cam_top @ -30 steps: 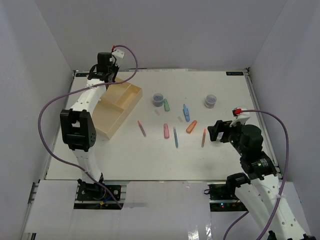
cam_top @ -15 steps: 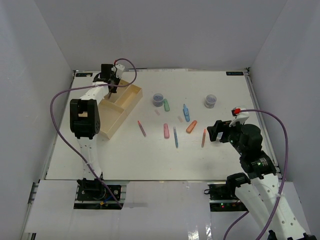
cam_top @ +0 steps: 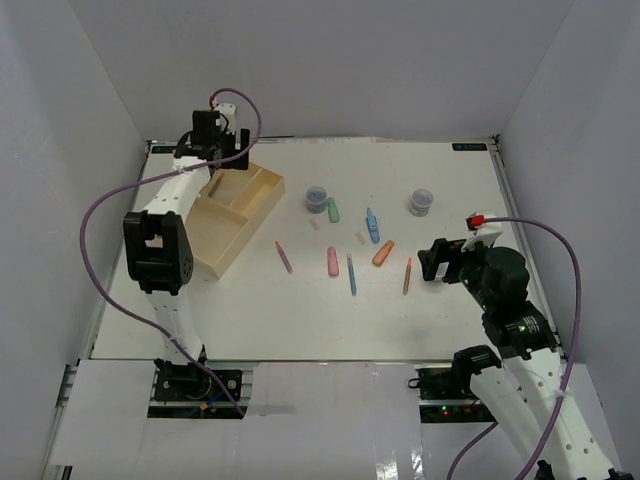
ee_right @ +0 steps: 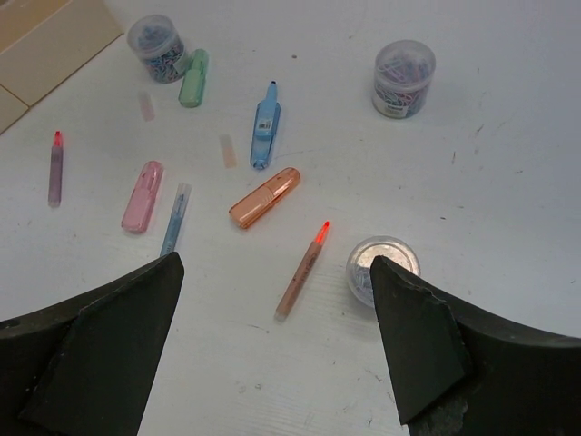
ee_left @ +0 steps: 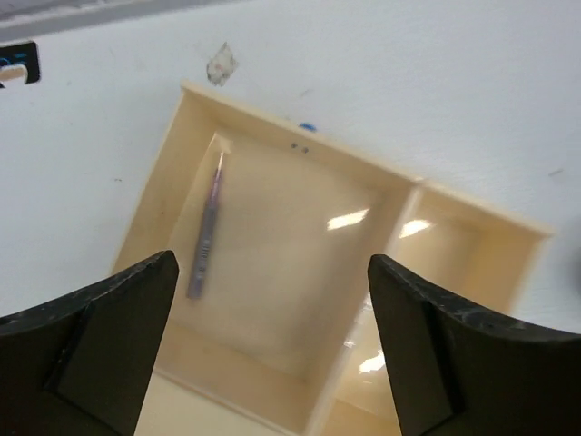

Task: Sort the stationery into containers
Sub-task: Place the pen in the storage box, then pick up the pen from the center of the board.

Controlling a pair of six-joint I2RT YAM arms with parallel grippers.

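The blue pen [ee_right: 175,219] is still unsorted and is below the left gripper, to its right in the top view, so the left gripper needs to swing across, back and down onto the pen's near half.
My left gripper [cam_top: 225,160] hangs open over the far end of the cream tray [cam_top: 262,205]. In the left wrist view a thin grey pen [ee_left: 207,232] lies loose in a tray [ee_left: 399,177] compartment, below and between the spread fingers [ee_left: 109,336]. My right gripper [ee_right: 277,263] stands open above the table, with an orange pen [ee_right: 302,270] and a round jar [ee_right: 381,270] beneath it. Further out lie an orange marker [ee_right: 264,197], a blue pen [ee_right: 175,219], a pink marker [ee_right: 142,195], a pink pen [ee_right: 55,168], a blue marker [ee_right: 265,124] and a green marker [ee_right: 193,77].
Two more jars stand at the back, one [cam_top: 317,198] beside the green marker [cam_top: 334,211] and one [cam_top: 421,203] to the right. Two small pale scraps [ee_right: 227,150] lie among the markers. White walls close in the table on three sides.
My left gripper has opened and let go of the grey pen, which now lies in the tray. The right arm has not moved.
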